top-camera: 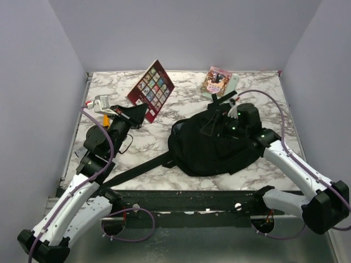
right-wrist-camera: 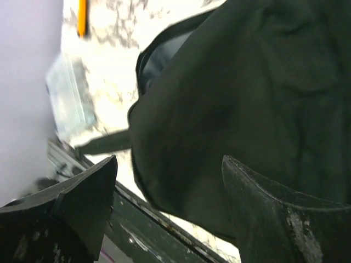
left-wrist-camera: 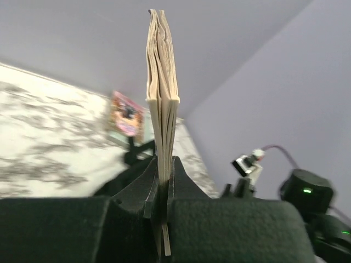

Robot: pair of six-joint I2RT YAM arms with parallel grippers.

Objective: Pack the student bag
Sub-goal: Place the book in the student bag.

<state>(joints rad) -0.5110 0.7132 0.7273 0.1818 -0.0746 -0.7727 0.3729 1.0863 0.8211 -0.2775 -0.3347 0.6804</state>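
Note:
The bag's opening is only open a little, so my right gripper should next move down and to the left in the top view, onto the bag flap's zipped edge (top-camera: 174,135) (right-wrist-camera: 136,109).
The student bag (top-camera: 214,145) lies black and slumped at mid-table, one long strap (top-camera: 137,170) trailing toward the near left. In the right wrist view its zipped mouth (right-wrist-camera: 147,60) gapes a little. My right gripper (top-camera: 215,125) hovers over the bag's top, open (right-wrist-camera: 170,192), with only the bag's fabric (right-wrist-camera: 236,98) behind the gap. My left gripper (top-camera: 140,112) is shut on a thin red-covered book (top-camera: 152,89), lifted off the table left of the bag. In the left wrist view this book (left-wrist-camera: 163,82) stands edge-on between the jaws (left-wrist-camera: 163,181).
A pink-covered book (top-camera: 216,81) lies at the back of the table with a clear greenish packet (top-camera: 233,83) beside it. An orange stick-like thing (right-wrist-camera: 82,16) shows past the bag. Grey walls close in on three sides. A dark rail (top-camera: 192,200) runs along the near edge.

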